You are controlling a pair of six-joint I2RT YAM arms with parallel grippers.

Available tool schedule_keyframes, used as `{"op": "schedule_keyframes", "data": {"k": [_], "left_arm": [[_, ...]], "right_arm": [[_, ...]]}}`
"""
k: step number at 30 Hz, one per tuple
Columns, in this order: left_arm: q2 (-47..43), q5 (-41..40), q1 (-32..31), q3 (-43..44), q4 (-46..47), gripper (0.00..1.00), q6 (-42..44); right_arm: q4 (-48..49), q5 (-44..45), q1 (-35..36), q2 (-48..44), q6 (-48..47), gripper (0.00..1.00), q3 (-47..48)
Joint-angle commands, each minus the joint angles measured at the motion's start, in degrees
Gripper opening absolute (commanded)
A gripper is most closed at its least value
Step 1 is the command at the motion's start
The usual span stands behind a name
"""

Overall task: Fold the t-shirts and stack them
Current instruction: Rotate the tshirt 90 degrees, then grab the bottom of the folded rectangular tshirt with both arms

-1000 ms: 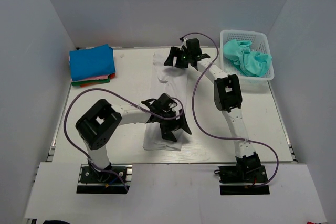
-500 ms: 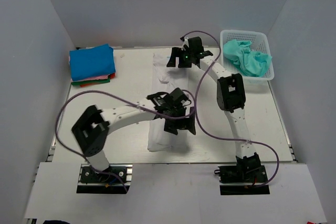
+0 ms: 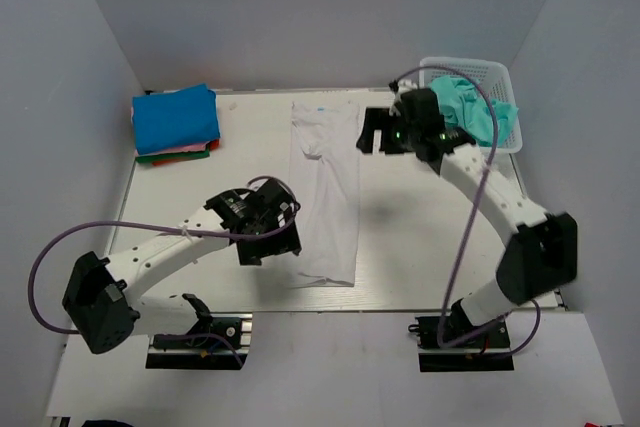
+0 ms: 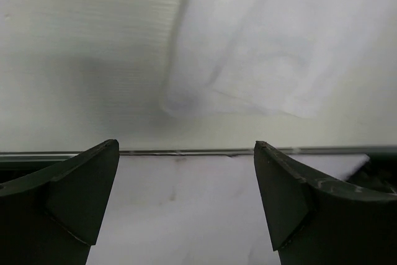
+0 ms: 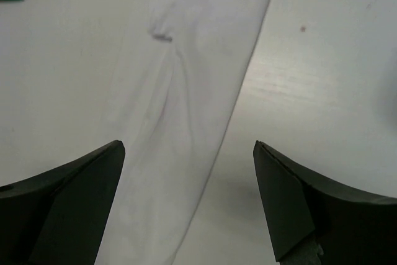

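Note:
My left gripper moves down, back and toward the right in the top view next. It goes onto the folded t-shirt's nearest hem corner, which lies uncovered beside bare tabletop.
A white t-shirt (image 3: 327, 187) lies folded into a long narrow strip down the middle of the table; it also shows in the left wrist view (image 4: 260, 48) and the right wrist view (image 5: 180, 122). My left gripper (image 3: 270, 244) is open and empty, just left of the strip's near end. My right gripper (image 3: 375, 134) is open and empty, just right of the strip's far end. A stack of folded t-shirts (image 3: 176, 120), bright blue on top with pink, green and red beneath, sits at the far left. Teal t-shirts (image 3: 470, 112) lie crumpled in the basket.
A white plastic lattice basket (image 3: 505, 139) stands at the far right corner. The table's near edge (image 4: 186, 151) runs just below the shirt's hem. Grey walls close in the table on three sides.
Both grippers have let go of the white shirt and pulled away, the left one to the left and nearer, the right one to the right. The shirt now lies as a narrower strip.

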Motion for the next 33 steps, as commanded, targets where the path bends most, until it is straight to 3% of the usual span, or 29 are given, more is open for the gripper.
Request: {"op": "schedule_keyframes", "data": {"k": [1, 2, 6, 9, 12, 18, 21, 26, 29, 32, 33], "left_arm": [[0.43, -0.99, 2.7, -5.06, -2.67, 1.0, -1.18], [-0.53, -0.37, 3.92, -6.21, -1.89, 1.0, -0.3], [-1.86, 4.02, 5.16, -12.44, 6.97, 1.0, 4.27], [1.12, 7.36, 5.16, -12.98, 9.63, 1.0, 6.21], [3.42, 9.12, 3.67, -14.73, 13.58, 0.97, 7.44], [2.55, 9.74, 3.67, -20.09, 17.54, 0.84, 7.44], [1.31, 13.86, 3.67, -25.19, 25.08, 0.82, 7.44], [2.71, 15.11, 3.67, -27.83, 29.06, 0.78, 7.44], [3.24, 14.49, 3.67, -28.45, 32.92, 0.71, 7.44], [4.81, 14.49, 3.67, -28.45, 33.45, 0.57, 7.44], [5.43, 14.49, 3.67, -29.15, 34.15, 0.47, 7.44]], "right_arm": [[-3.77, 2.39, 4.84, -6.98, 0.54, 0.9, -14.41], [-4.29, 0.47, 5.56, -12.31, 0.63, 0.9, -16.66], [-10.96, -7.7, 12.14, -17.63, 3.51, 0.9, -26.6], [-11.16, -8.69, 16.9, -20.09, 6.42, 0.9, -30.83], [-9.31, -9.3, 19.89, -18.53, 8.88, 0.9, -32.94], [-4.75, -9.48, 23.76, -15.79, 11.0, 0.76, -36.36], [-1.33, -10.53, 24.63, -14.65, 11.09, 0.7, -38.99], [4.13, -11.5, 26.13, -13.95, 11.71, 0.69, -43.05], [6.58, -12.2, 27.18, -12.72, 10.13, 0.67, -43.84], [6.86, -11.77, 27.98, -10.79, 9.16, 0.59, -43.67], [6.95, -11.59, 28.07, -10.35, 8.55, 0.54, -43.4]]}}
